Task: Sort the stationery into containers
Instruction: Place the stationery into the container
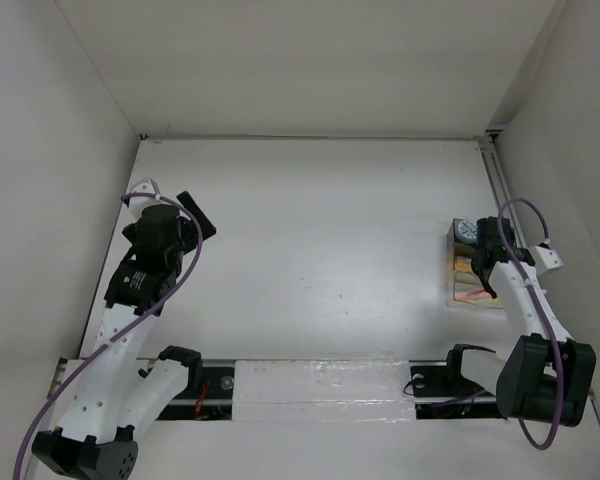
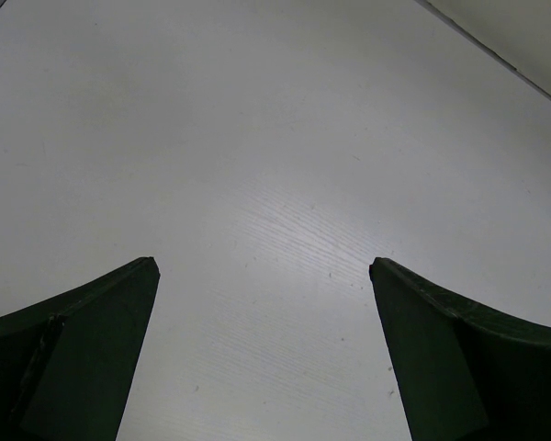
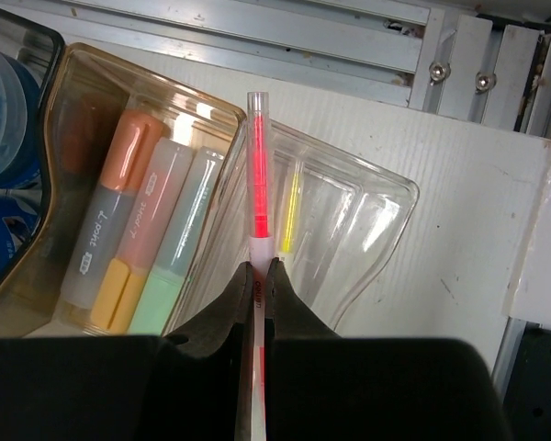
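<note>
The thin red-pink pen in the right gripper should next go down toward the bottom of the tray's clear section below, beside the yellow pen [image 3: 291, 213], which matches it in shape, and be released.
My right gripper [image 3: 258, 265] is shut on a thin red-pink pen [image 3: 256, 165] and holds it over the clear compartment tray [image 3: 386, 230]. Three markers, orange [image 3: 106, 230], pink [image 3: 147, 220] and green [image 3: 179, 239], lie side by side in the tray's tan-tinted compartment. A yellow pen [image 3: 291, 213] lies in the clear compartment under the held pen. A blue-and-white roll [image 3: 5, 119] sits at the left edge. In the top view the tray [image 1: 458, 296] stands at the table's right side, with the roll [image 1: 467, 231] at its far end and my right gripper [image 1: 492, 243] above it. My left gripper [image 2: 262, 271] is open and empty over bare table [image 2: 257, 138].
An aluminium rail [image 3: 285, 46] with bolts runs just beyond the tray along the right wall [image 1: 570, 180]. White walls enclose the table on the left, back and right. My left arm [image 1: 145, 265] stands near the left wall.
</note>
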{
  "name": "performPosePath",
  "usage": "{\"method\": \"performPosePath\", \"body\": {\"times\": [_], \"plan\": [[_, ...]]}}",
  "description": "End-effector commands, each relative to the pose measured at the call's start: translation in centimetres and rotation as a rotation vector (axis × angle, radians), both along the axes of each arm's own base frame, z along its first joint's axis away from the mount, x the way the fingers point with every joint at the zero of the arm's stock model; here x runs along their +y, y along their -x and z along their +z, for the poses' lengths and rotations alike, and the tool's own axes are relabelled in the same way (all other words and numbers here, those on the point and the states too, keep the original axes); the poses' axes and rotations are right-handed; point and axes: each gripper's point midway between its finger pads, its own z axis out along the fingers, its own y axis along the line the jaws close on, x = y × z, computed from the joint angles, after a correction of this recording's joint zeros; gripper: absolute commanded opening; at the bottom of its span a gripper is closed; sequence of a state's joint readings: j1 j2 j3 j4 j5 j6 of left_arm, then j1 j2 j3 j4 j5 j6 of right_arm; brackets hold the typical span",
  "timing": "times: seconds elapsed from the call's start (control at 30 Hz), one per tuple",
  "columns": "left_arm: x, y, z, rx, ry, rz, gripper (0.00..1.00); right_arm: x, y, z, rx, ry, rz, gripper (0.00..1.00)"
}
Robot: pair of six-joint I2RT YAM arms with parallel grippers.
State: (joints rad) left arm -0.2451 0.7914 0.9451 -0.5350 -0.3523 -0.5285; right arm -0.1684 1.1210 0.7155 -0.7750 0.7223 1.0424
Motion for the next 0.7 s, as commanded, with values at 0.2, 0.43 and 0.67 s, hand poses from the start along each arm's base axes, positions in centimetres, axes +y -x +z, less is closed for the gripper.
{"method": "performPosePath", "body": {"times": [0.2,0.43,0.67], "plan": [[0.1,0.0,2.0,-0.069,0.005,-0.001,1.00,1.4,-0.3,1.0,-0.020,-0.036,-0.010,0.00],[0.0,0.1,2.2,-0.077,0.011,-0.009,1.00,2.2,-0.2,0.3,0.009,-0.047,-0.001,0.00],[0.0,0.1,2.2,-0.077,0.011,-0.009,1.00,2.1,0.2,0.3,0.028,-0.044,-0.018,0.00]]}}
